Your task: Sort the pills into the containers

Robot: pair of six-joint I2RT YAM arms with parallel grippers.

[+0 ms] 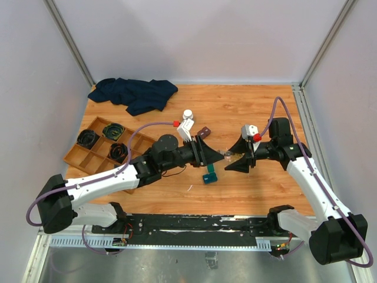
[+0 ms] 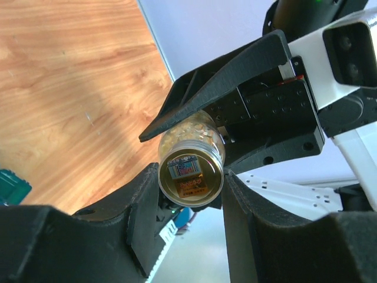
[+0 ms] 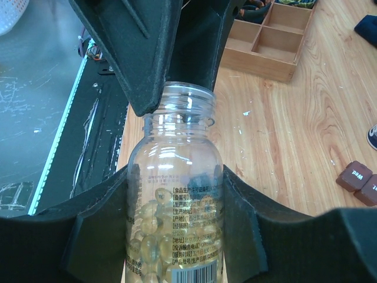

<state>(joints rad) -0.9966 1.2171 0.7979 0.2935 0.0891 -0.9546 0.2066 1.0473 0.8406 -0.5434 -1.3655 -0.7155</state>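
The cap is loose but still sits over the threaded neck, so my left gripper draws the gold cap away next, turns downward and lowers outward to open table between tray and white bottle.
A clear pill bottle [image 3: 175,200] with yellow softgels is held level above the table between both arms [image 1: 227,155]. My right gripper [image 3: 177,194] is shut on its body. My left gripper [image 2: 191,184] is shut on the gold cap [image 2: 191,177] at the bottle's neck end. In the right wrist view the threaded neck [image 3: 179,103] shows through the cap's clear side just under the left fingers [image 3: 138,53], and the cap's gold top is hidden. A small teal case [image 1: 210,177] lies on the table just below the grippers. Its corner shows in the left wrist view [image 2: 12,187].
A wooden compartment tray [image 1: 79,159] with dark coiled items stands at the left, and also shows in the right wrist view [image 3: 271,41]. A dark blue cloth [image 1: 132,94] lies at the back left. A white bottle [image 1: 187,114] and brown boxes [image 1: 204,131] sit behind the grippers.
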